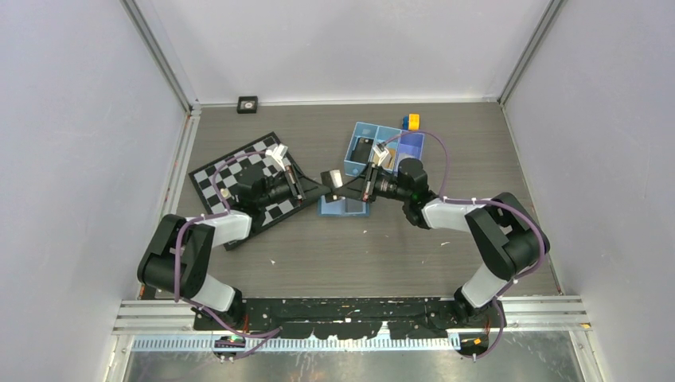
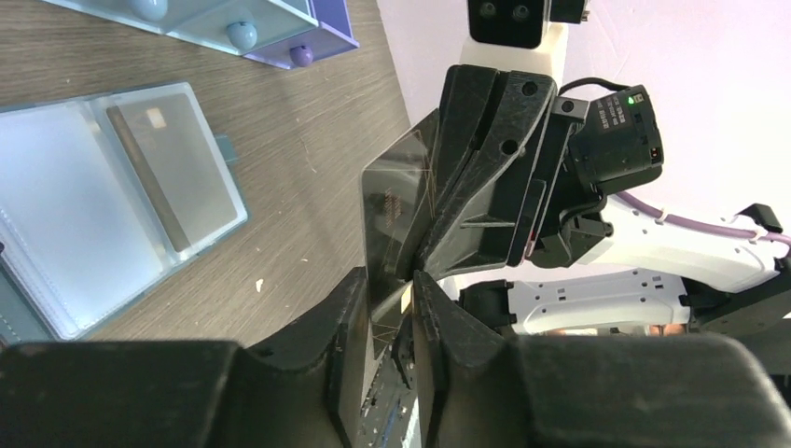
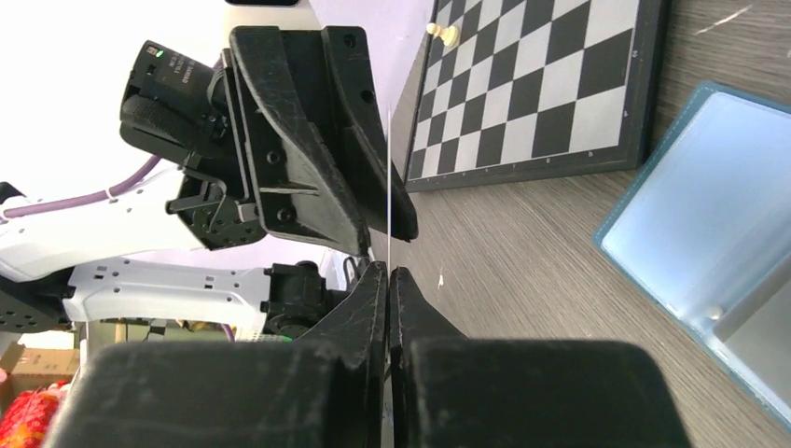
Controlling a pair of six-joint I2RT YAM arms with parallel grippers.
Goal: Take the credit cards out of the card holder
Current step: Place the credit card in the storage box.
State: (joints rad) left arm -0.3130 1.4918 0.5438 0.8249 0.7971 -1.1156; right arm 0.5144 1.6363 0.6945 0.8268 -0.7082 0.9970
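Next, my right gripper goes outward and down into the tray's section nearest the chessboard, where a dark card already lies, and releases the credit card.
A dark credit card [image 2: 396, 201] hangs above the table between my two grippers, which meet tip to tip. My right gripper [image 3: 388, 271] is shut on the credit card [image 3: 387, 187], seen edge-on as a thin line. My left gripper [image 2: 392, 280] is slightly open around the card's other end. The card rests against one finger, with a gap to the other. The light-blue card holder [image 2: 65, 233] [image 1: 344, 207] lies open and flat on the table just below the grippers. A silvery grey card [image 2: 182, 177] sits in its pocket.
A blue three-compartment tray [image 1: 358, 131] stands behind the card holder. A chessboard [image 1: 239, 171] lies under the left arm, also in the right wrist view [image 3: 541, 84]. A small yellow and blue object [image 1: 412, 121] sits at the tray's far corner.
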